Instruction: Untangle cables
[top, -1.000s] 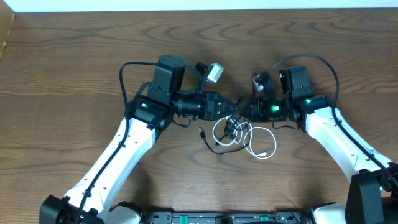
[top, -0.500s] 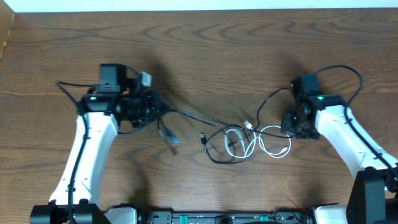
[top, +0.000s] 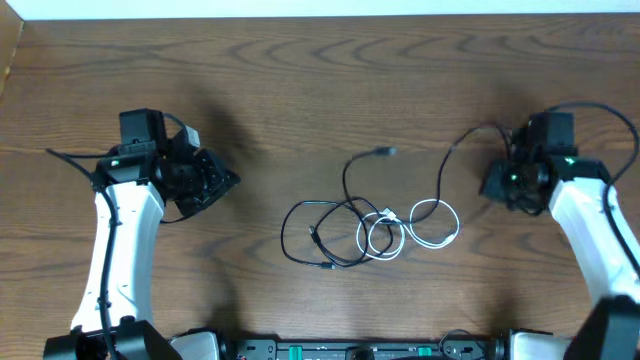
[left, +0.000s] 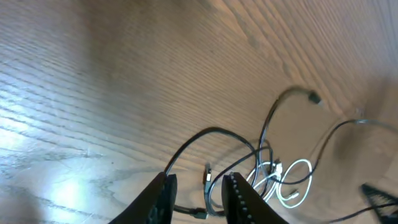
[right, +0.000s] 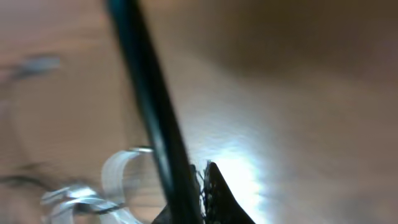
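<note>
My right gripper first rises outward next, tilting up, then releases the piece of black cable. This should get that piece farther away from the coiled white cable (top: 385, 230), though the rest of the black cable (top: 346, 180) will still run through the coil.
A thin black cable (top: 346, 180) lies in loose loops mid-table, one plug end (top: 384, 152) pointing away from me. It is crossed with the coiled white cable (top: 385, 230) at the centre. My left gripper (top: 222, 181) hovers well to the left of the cables, open with nothing between its fingers; its wrist view looks past the gripper (left: 199, 202) to the black cable (left: 205, 132) and white cable (left: 298, 186). My right gripper (top: 497, 186) is at the far right, shut on a strand of the black cable (right: 149, 93) that rises from the gripper (right: 204, 186).
The brown wooden table (top: 320, 80) runs to a pale edge at the back. Thick black robot wires arch over each arm (top: 600, 115).
My left gripper has opened and let go of the black cable, then drawn further left. The freed cable has dropped back to mid-table. My right arm has pulled right with its strand.
</note>
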